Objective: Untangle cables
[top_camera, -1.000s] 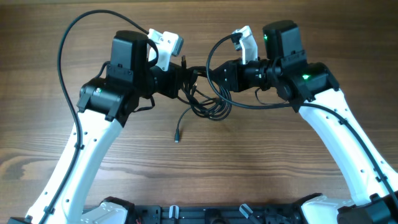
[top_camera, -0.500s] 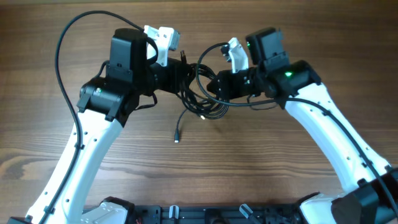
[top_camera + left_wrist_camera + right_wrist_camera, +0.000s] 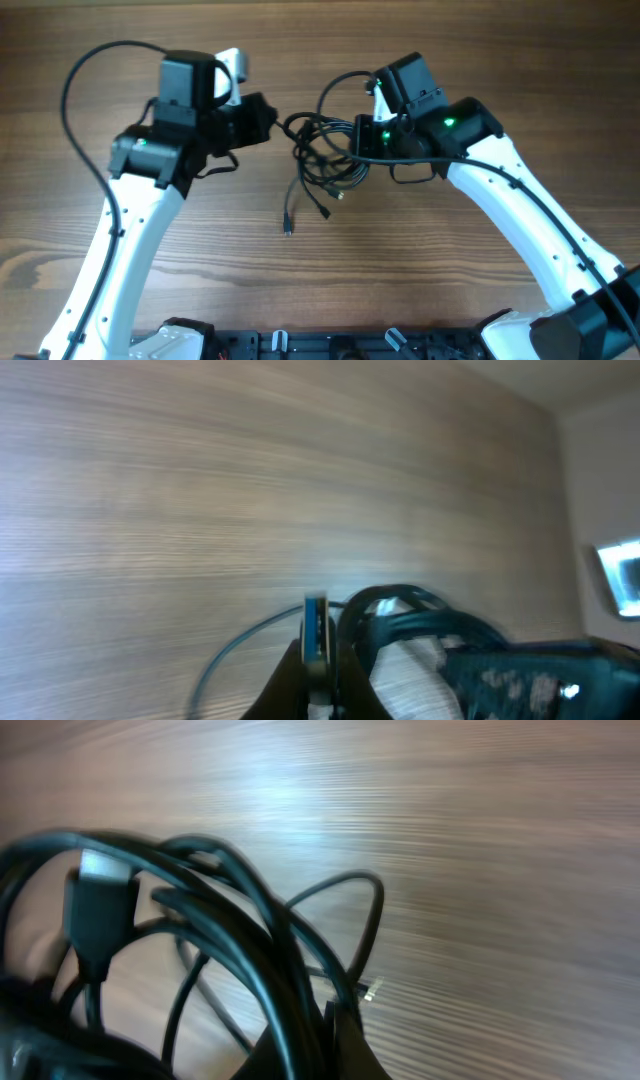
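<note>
I should move my right gripper to the right in the overhead view, over the bare wood, and let go of the bunched cables, because their loops are still tangled.
The cables (image 3: 322, 160) hang as a tangle of thin black loops over the wooden table between my two arms. My left gripper (image 3: 272, 116) is at the tangle's left edge, shut on a small plug (image 3: 316, 635) at a cable end. In the left wrist view the rest of the bundle (image 3: 400, 612) lies just right of the left gripper (image 3: 318, 660). My right gripper (image 3: 352, 142) reaches into the tangle from the right. It (image 3: 325, 1017) is shut on several black strands (image 3: 255, 935). A grey-tipped plug (image 3: 100, 905) hangs in the loops. Two loose ends (image 3: 288, 226) trail toward the front.
Thick black arm wires arc over the table, one far left (image 3: 72, 95) and one above the tangle (image 3: 332, 88). The dark arm bases (image 3: 320, 345) line the front edge. Bare wood (image 3: 420, 260) surrounds the tangle.
My left arm has drawn back to the left with the plug still in its jaws. My right gripper has moved left into the tangle and shut on the strands. The loops have spread out.
</note>
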`<state>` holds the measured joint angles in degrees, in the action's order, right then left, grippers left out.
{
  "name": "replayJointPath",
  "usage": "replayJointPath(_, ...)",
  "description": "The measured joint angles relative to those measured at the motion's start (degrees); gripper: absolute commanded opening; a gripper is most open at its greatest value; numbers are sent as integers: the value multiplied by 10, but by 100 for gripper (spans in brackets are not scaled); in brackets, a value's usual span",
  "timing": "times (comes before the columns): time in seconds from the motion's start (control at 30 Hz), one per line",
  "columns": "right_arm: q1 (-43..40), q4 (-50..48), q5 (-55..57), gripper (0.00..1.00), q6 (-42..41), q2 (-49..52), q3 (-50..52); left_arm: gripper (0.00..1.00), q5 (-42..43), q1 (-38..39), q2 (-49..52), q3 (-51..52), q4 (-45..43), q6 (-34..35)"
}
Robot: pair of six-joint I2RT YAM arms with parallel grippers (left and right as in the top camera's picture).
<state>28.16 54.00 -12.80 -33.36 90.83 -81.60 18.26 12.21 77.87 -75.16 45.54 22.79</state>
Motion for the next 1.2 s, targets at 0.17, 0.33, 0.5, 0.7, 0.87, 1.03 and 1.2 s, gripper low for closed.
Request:
replayJointPath(0.17,3,4,20,4,-26,4,0,4,-44,-5,-5,0,43,20)
replayJointPath(0.33,-6,6,3,4,-15,4,0,4,-64,-5,-5,0,57,33)
replayJointPath(0.5,-18,-2,-38,4,47,5,0,4,-65,-13,-6,0,76,37)
replayJointPath(0.7,-35,2,-64,4,37,5,0,4,-63,-22,-6,0,83,64)
replayJointPath(0.87,-57,-5,-131,6,92,7,1,4,-41,-39,-6,0,85,78)
replayJointPath(1.03,-66,-8,-181,9,151,9,7,14,3,-62,-6,0,89,58)
replayJointPath(1.2,-67,-3,-169,9,160,9,10,60,4,-67,0,0,96,24)
